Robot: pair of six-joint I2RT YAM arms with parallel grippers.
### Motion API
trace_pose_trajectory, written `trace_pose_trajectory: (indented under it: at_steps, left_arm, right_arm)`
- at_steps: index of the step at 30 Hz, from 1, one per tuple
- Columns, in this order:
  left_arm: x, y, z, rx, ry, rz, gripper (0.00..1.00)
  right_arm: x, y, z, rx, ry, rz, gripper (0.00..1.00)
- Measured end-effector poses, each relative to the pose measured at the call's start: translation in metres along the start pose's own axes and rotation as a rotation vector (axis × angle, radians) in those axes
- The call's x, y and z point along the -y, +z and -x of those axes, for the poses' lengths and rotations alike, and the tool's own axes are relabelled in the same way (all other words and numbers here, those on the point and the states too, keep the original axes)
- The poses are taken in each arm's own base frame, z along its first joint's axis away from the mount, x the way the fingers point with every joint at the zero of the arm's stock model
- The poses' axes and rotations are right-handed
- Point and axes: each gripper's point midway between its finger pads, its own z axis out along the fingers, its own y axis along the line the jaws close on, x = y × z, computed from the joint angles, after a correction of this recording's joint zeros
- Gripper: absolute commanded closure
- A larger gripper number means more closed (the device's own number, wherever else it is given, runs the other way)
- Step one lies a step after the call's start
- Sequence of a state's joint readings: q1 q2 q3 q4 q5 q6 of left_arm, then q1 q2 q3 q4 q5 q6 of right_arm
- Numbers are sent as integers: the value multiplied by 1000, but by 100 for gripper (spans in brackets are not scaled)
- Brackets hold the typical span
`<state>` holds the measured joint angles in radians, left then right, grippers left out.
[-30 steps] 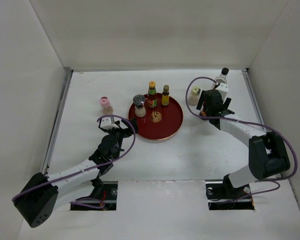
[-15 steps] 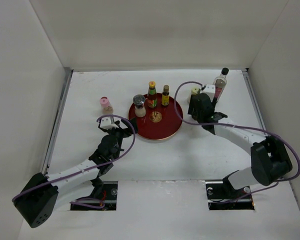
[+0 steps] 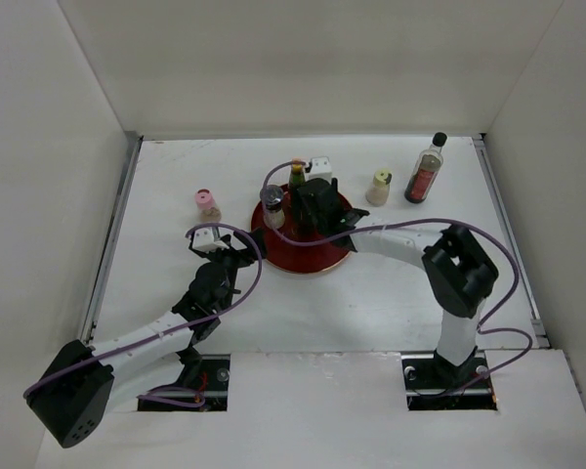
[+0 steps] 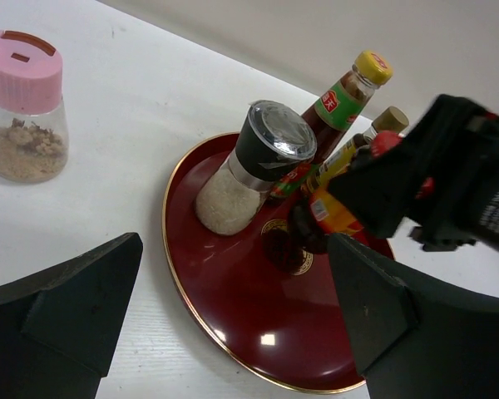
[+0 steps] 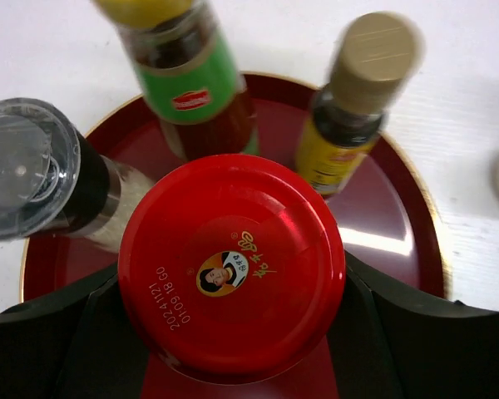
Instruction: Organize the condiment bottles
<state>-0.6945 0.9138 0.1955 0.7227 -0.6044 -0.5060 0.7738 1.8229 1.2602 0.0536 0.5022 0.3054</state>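
The red-lidded jar will next go down onto the tray's free spot beside the silver-lidded grinder (image 3: 272, 205), and my right gripper will then let go of it.
My right gripper (image 3: 317, 203) (image 5: 231, 278) is shut on the red-lidded jar (image 5: 231, 266) (image 4: 336, 213), low over the middle of the round red tray (image 3: 303, 262). I cannot tell whether the jar touches the tray. On the tray stand a silver-lidded grinder (image 3: 272, 205) (image 5: 41, 174), a yellow-capped bottle (image 3: 297, 176) (image 5: 191, 75) and a small tan-capped bottle (image 5: 353, 108). A pink-capped jar (image 3: 208, 204) (image 4: 23, 116) stands left of the tray. To its right are a cream-capped bottle (image 3: 379, 187) and a tall black-capped bottle (image 3: 427, 171). My left gripper (image 3: 225, 259) (image 4: 233, 307) is open at the tray's near-left rim.
White walls close in the table on the left, back and right. The right arm reaches across the table's right half to the tray, its purple cable looping above it. The left arm lies along the near left.
My right arm has swung left from beside the cream-capped bottle to over the tray, its jaws closed on the red-lidded jar. The left arm has stayed still.
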Motion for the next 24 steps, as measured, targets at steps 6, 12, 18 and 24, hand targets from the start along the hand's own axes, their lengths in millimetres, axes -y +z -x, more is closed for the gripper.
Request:
trace_pose_trajectory:
  at_steps: [6, 12, 18, 24]
  left_arm:
    - [0, 0, 0, 0, 0, 0, 5]
    - [0, 0, 0, 0, 0, 0, 5]
    - [0, 0, 0, 0, 0, 0, 5]
    - [0, 0, 0, 0, -1, 1, 5]
  right_arm:
    - [-17, 20, -21, -32, -33, 9, 54]
    - [-18, 20, -21, -31, -28, 11, 15]
    - [-10, -2, -2, 13, 4, 20, 7]
    - [21, -61, 43, 113, 77, 41, 4]
